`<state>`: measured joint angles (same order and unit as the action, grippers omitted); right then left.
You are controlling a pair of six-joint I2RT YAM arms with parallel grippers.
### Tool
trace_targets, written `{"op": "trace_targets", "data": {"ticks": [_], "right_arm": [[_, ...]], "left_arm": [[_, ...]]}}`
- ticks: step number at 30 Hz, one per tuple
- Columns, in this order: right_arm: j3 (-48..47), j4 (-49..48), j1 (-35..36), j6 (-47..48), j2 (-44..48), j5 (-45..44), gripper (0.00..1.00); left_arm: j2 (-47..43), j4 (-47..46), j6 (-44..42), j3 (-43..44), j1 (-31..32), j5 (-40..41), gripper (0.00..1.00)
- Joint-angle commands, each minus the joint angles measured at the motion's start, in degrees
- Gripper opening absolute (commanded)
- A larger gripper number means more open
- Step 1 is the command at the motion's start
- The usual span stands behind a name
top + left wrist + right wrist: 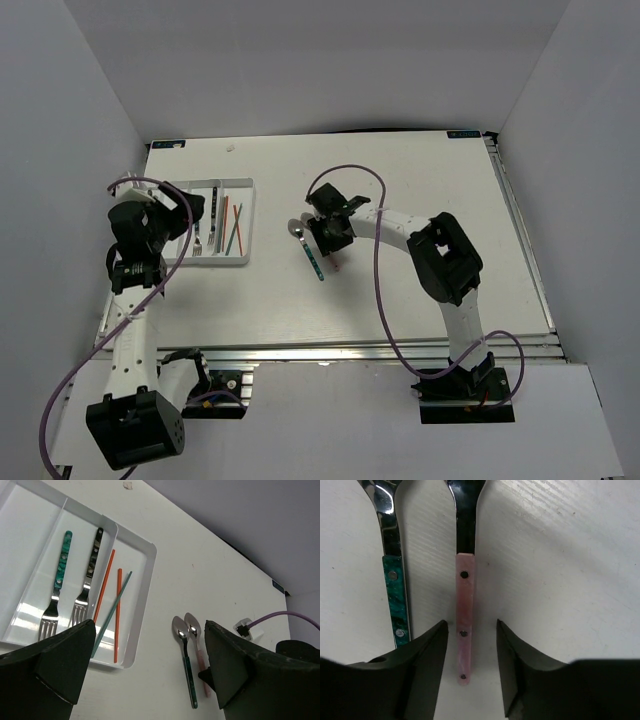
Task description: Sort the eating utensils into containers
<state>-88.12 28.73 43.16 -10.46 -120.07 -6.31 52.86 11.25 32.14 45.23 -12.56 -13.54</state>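
My left gripper should next swing from over the tray (247, 200) onto the thin neck of the pink-handled spoon, because that neck is to its right in the top view.
A pink-handled spoon (464, 615) lies flat on the table beside a teal-handled spoon (396, 600). My right gripper (470, 626) is low over the pink handle's end, open, with one finger (425, 665) on each side and a gap on both sides. Both spoons also show in the left wrist view, the teal spoon (186, 655) and the pink spoon (198, 647). The white tray (145, 575) holds a teal-handled fork (60, 577), a dark-handled fork (91, 567), two red chopsticks (105, 582) and a green chopstick (117, 602). My left gripper (185, 215) hangs open and empty over the tray (247, 200).
The right arm's purple cable (380, 260) loops above the table's middle. White walls enclose the table on the left, right and back. A metal rail (400, 348) runs along the near edge.
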Motion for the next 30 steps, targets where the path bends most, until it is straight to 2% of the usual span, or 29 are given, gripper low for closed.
{"op": "trace_targets", "data": {"ticks": [1, 4, 5, 7, 10, 11, 15, 18, 20, 23, 28, 29, 30], "right_arm": [[-0.5, 1.0, 0.0, 0.7, -0.8, -0.7, 0.47], [0.4, 0.4, 0.0, 0.8, -1.3, -0.6, 0.26], [0.7, 0.3, -0.1, 0.8, -1.1, -0.2, 0.15], [2.2, -1.5, -0.9, -0.7, 1.0, 1.5, 0.0], [5.6, -3.7, -1.8, -4.6, 7.4, 2.0, 0.0], [6.8, -6.1, -1.9, -5.5, 9.6, 2.4, 0.0], [15.6, -14.7, -1.9, -10.7, 22.9, 8.6, 0.0], [23.1, -23.1, -1.9, -14.7, 29.4, 14.8, 0.0], [25.5, -25.9, -1.9, -16.5, 31.6, 19.7, 0.0], [28.5, -28.1, -1.7, -17.8, 35.2, 19.7, 0.0], [29.2, -29.5, -1.5, -17.6, 38.7, 19.7, 0.0], [28.9, -29.2, -1.4, -17.3, 38.9, 19.9, 0.0], [28.5, -28.9, -1.4, -17.0, 38.9, 20.1, 0.0]], "left_arm": [[0.0, 0.1, -0.3, -0.6, 0.0, -3.3, 0.98], [2.4, -0.4, 1.3, -0.7, 0.3, -6.6, 0.98], [3.4, -0.9, 2.2, -0.8, 0.4, -7.6, 0.98], [6.3, -2.4, 4.1, -0.8, 3.1, -9.4, 0.98], [8.3, -3.2, 6.3, 0.1, 12.2, -2.7, 0.98], [8.7, -4.5, 7.7, -0.1, 18.5, -1.1, 0.98], [11.6, -17.4, 16.4, -2.5, 29.0, 3.6, 0.98], [16.1, -20.4, 19.7, -1.2, 35.4, 6.2, 0.95], [18.9, -22.5, 21.2, 0.1, 39.1, 7.5, 0.9], [25.2, -21.3, 21.6, 3.7, 42.6, 9.7, 0.81], [30.0, -22.6, 22.9, 6.0, 45.7, 9.4, 0.67], [30.5, -22.8, 23.1, 6.0, 46.2, 9.1, 0.53], [31.0, -23.4, 23.2, 5.9, 46.4, 9.0, 0.44]]}}
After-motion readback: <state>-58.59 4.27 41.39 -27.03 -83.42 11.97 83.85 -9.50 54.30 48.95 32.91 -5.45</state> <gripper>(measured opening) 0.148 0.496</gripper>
